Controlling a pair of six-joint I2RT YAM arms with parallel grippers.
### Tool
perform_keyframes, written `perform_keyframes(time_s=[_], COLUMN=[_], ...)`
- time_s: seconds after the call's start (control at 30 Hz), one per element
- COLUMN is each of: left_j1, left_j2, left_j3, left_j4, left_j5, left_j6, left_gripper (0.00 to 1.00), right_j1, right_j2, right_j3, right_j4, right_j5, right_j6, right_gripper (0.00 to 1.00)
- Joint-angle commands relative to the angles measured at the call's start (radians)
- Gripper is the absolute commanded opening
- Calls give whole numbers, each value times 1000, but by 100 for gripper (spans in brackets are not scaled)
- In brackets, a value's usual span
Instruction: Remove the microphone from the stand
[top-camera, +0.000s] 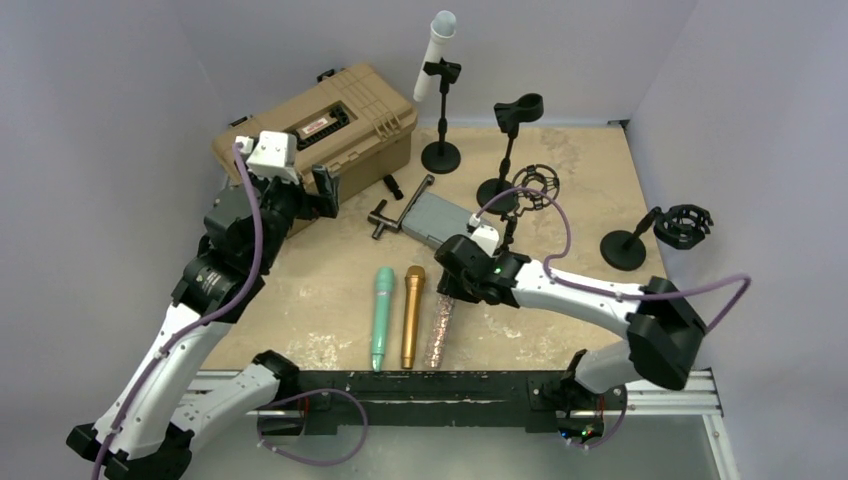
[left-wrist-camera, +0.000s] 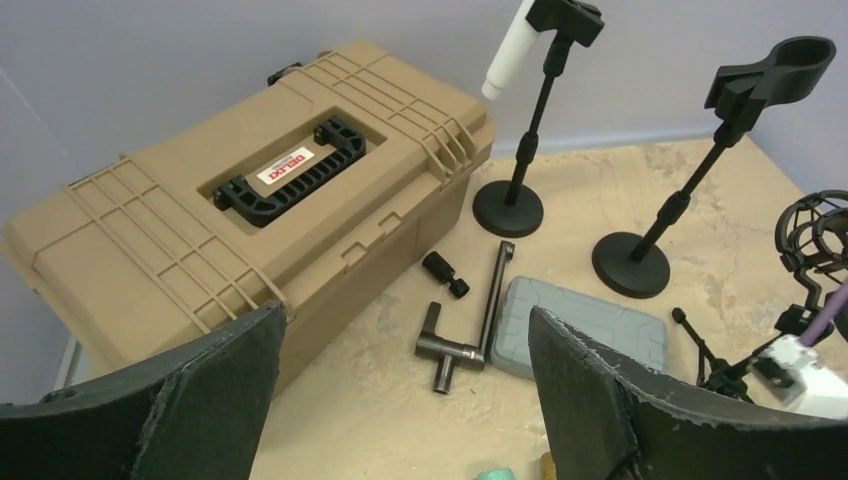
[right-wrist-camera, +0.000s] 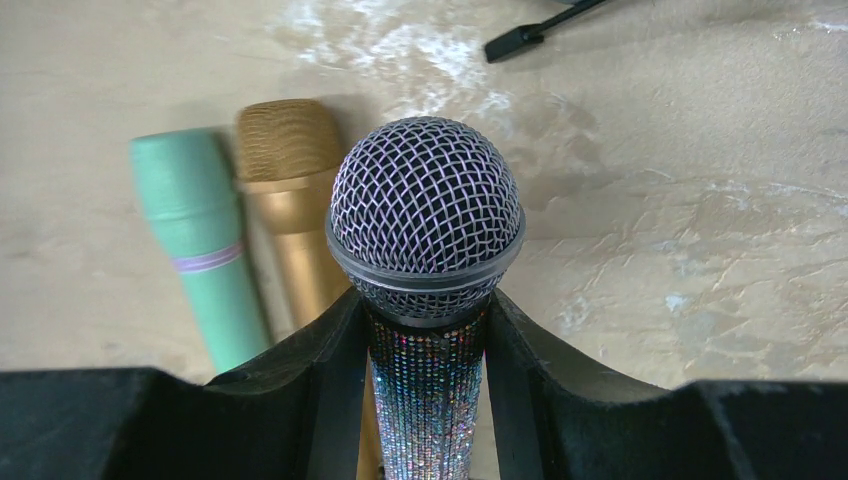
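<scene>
The gold and green microphones already lie side by side, so I will lower my right gripper toward the gold one and release the glitter microphone beside it.
A white microphone (top-camera: 436, 50) sits tilted in the clip of a black stand (top-camera: 441, 112) at the back of the table; the left wrist view shows its white microphone handle (left-wrist-camera: 508, 50) and the stand (left-wrist-camera: 530, 130). My left gripper (top-camera: 325, 195) (left-wrist-camera: 405, 318) hangs open with nothing between its fingers, beside the tan toolbox and well short of that stand. My right gripper (top-camera: 450, 285) (right-wrist-camera: 427, 300) is shut on a glitter microphone (top-camera: 440, 330) (right-wrist-camera: 427, 210) just below its mesh head. That microphone lies low alongside a gold microphone (top-camera: 412, 315) and a green microphone (top-camera: 382, 318).
A tan toolbox (top-camera: 320, 130) stands at the back left. A grey case (top-camera: 440, 215) and a metal T-handle tool (top-camera: 395, 212) lie mid-table. An empty clip stand (top-camera: 512, 140) and two shock-mount stands (top-camera: 535, 190) (top-camera: 660, 232) stand to the right.
</scene>
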Motion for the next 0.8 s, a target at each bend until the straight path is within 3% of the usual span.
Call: perform_keyframes(time_s=[0.0, 0.37, 0.57, 0.77], left_j1=[2, 2, 2, 3], left_j2=[-62, -70, -73, -70], left_j3=[-11, -17, -12, -9], left_j4=[49, 43, 35, 30], left_j5=[-46, -32, -29, -32], left_j6=[7, -42, -49, -50], left_gripper=[88, 87, 87, 86], right_j1=[2, 1, -1, 1], right_j2=[102, 234, 253, 248], right_j3=[53, 122, 135, 139], right_j4=[32, 106, 104, 121], right_j5=[53, 46, 59, 50], right_j6=[-3, -47, -66, -100], right_gripper=[0, 2, 34, 53])
